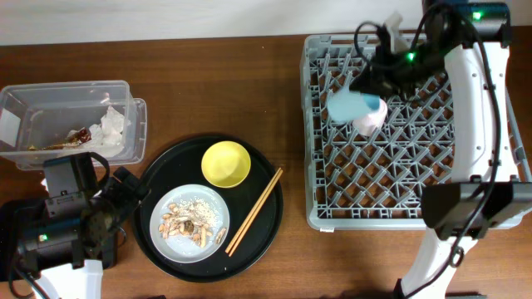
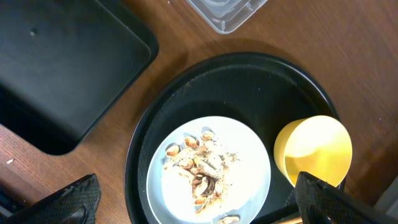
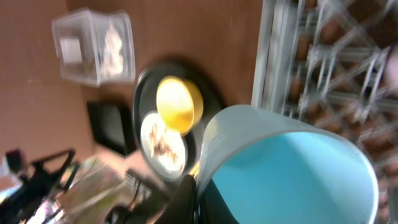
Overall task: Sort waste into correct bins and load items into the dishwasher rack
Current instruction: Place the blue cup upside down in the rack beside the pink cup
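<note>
The pegs on the near side of the pink cup [image 1: 373, 121] stand empty. My right gripper needs to draw back past that cup next, lower the thing to the rack's wires on that side and then let go of it.
My right gripper [image 1: 371, 80] is shut on the rim of the light blue cup [image 1: 347, 106], holding it over the back left of the grey dishwasher rack [image 1: 314, 158], against the pink cup [image 1: 373, 121]. The blue cup fills the lower right of the right wrist view [image 3: 292, 168]. The white plate [image 1: 213, 209] with food scraps [image 2: 202, 165], the yellow bowl [image 1: 226, 164] and two chopsticks [image 1: 254, 211] lie on a round black tray [image 1: 158, 178]. My left gripper [image 2: 198, 190] is open above the plate's left side. The clear tub [image 1: 33, 112] holds white napkins [image 1: 111, 126] and a brownish wrapper [image 1: 79, 136].
The flat black tray [image 2: 56, 68] lies left of the round tray, under my left arm [image 1: 71, 220] in the overhead view. The clear tub's corner [image 2: 227, 12] sits just beyond it. The right arm's white base [image 1: 453, 241] stands at the rack's front right.
</note>
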{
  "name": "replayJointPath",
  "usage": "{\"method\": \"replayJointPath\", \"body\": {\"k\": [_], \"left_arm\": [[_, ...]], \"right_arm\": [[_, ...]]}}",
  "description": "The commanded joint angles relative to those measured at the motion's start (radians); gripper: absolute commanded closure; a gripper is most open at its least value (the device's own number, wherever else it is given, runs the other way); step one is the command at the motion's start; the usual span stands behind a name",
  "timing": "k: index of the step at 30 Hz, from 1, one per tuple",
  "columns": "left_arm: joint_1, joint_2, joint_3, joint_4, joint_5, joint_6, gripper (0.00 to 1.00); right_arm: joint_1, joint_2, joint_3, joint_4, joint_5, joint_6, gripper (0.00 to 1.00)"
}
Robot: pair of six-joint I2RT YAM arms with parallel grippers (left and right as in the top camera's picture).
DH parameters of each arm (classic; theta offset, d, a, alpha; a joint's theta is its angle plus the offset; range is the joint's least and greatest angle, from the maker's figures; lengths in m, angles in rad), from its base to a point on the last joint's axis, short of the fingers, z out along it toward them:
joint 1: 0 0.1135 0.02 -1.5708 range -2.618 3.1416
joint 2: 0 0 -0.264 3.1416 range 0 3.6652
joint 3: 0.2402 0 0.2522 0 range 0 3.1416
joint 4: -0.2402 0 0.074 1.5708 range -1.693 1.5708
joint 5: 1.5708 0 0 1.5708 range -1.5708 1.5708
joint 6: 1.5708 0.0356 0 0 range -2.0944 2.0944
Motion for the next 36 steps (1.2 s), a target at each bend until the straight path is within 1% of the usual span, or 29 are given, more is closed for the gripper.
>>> {"method": "replayJointPath", "body": {"k": [1,2,3,7,9,12,14,18,20,21,23,25,28,30,34,36], "left_arm": [[0.005,-0.005,0.006,0.000,0.004,0.001,0.01],[0.005,-0.005,0.006,0.000,0.004,0.001,0.01],[0.005,-0.005,0.006,0.000,0.004,0.001,0.01],[0.005,-0.005,0.006,0.000,0.004,0.001,0.01],[0.005,-0.005,0.006,0.000,0.004,0.001,0.01],[0.005,-0.005,0.006,0.000,0.004,0.001,0.01],[0.005,-0.005,0.006,0.000,0.004,0.001,0.01],[0.005,-0.005,0.006,0.000,0.004,0.001,0.01],[0.005,-0.005,0.006,0.000,0.004,0.001,0.01],[0.005,-0.005,0.006,0.000,0.004,0.001,0.01],[0.005,-0.005,0.006,0.000,0.004,0.001,0.01],[0.005,-0.005,0.006,0.000,0.004,0.001,0.01],[0.005,-0.005,0.006,0.000,0.004,0.001,0.01],[0.005,-0.005,0.006,0.000,0.004,0.001,0.01],[0.005,-0.005,0.006,0.000,0.004,0.001,0.01],[0.005,-0.005,0.006,0.000,0.004,0.001,0.01]], "right_arm": [[-0.086,-0.038,-0.177,-0.006,-0.164,-0.166,0.96],[-0.128,-0.038,-0.276,-0.006,-0.296,-0.274,0.96],[-0.161,-0.038,-0.364,-0.006,-0.369,-0.342,0.96],[-0.268,-0.035,-0.650,-0.005,-0.552,-0.551,0.96],[-0.302,-0.034,-0.742,0.016,-0.595,-0.593,0.96],[-0.342,-0.029,-0.849,0.108,-0.637,-0.596,0.96],[-0.349,-0.006,-0.872,0.150,-0.635,-0.595,0.96],[-0.374,0.006,-0.872,0.166,-0.622,-0.595,0.96],[-0.387,0.006,-0.872,0.175,-0.558,-0.590,0.96],[-0.389,0.006,-0.872,0.197,-0.494,-0.540,0.96],[-0.392,0.006,-0.872,0.246,-0.428,-0.460,0.95],[-0.392,0.006,-0.872,0.251,-0.445,-0.440,0.96],[-0.392,0.006,-0.872,0.227,-0.546,-0.441,0.96],[-0.389,0.006,-0.872,0.215,-0.575,-0.441,0.96],[-0.364,0.006,-0.872,0.085,-0.639,-0.569,0.96],[-0.363,0.006,-0.872,0.067,-0.639,-0.605,0.96]]}}
